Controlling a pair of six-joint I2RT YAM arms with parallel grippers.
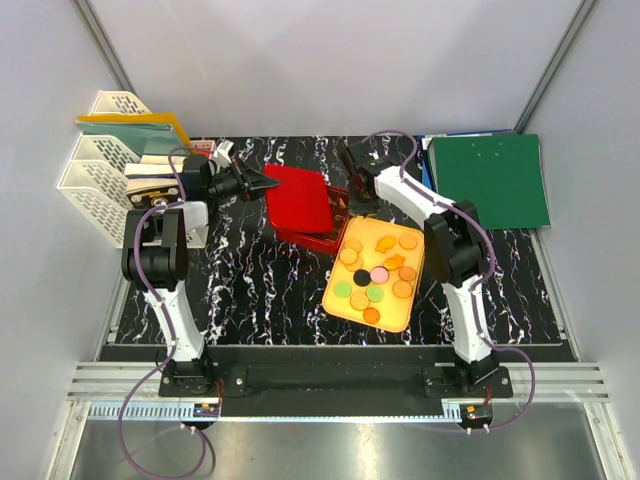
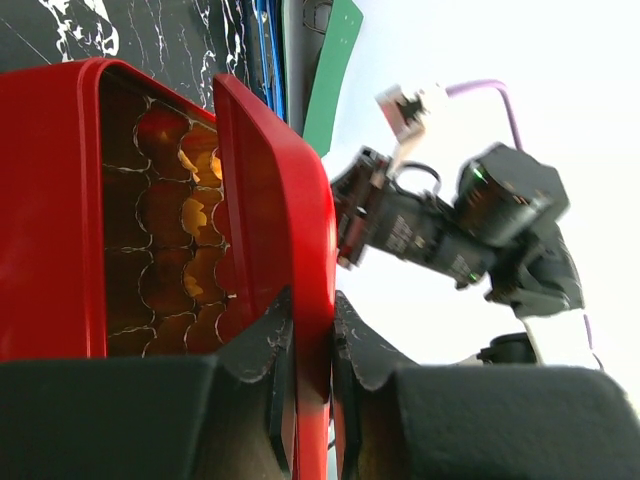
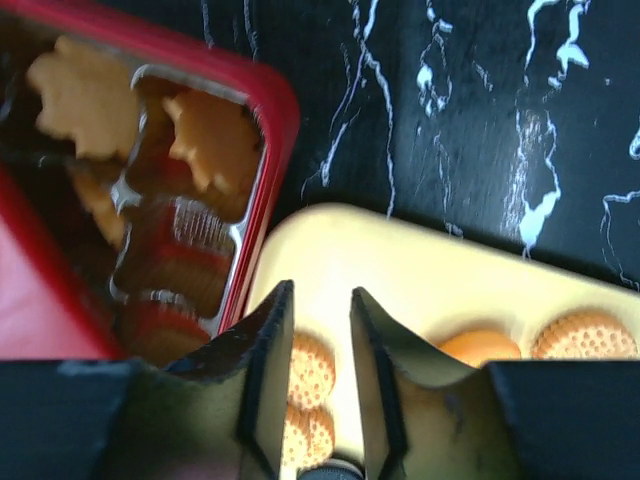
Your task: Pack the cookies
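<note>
The lid is still raised above the cookies inside, so I will lower my left gripper with the lid's edge down over the box's open cells and let go of it.
The cookies [image 1: 385,243] lie on a yellow tray [image 1: 345,302]: mostly orange, with some green, one pink and one black. A red grid box [image 1: 318,238] stands left of the tray with its red lid [image 1: 298,195] raised. My left gripper [image 1: 262,185] is shut on the lid's edge [image 2: 300,250]. The left wrist view shows orange cookies in the box's cells [image 2: 170,230]. My right gripper [image 1: 346,205] hovers open and empty [image 3: 320,300] over the tray's corner [image 3: 400,270], above round cookies [image 3: 310,365]. Flower-shaped cookies [image 3: 215,140] sit in the box [image 3: 270,110].
A green folder [image 1: 495,180] lies at the back right. White file racks [image 1: 105,165] stand at the back left, holding folders. The black marbled tabletop [image 1: 250,290] extends left of the tray. The right arm [image 2: 470,230] shows beyond the lid in the left wrist view.
</note>
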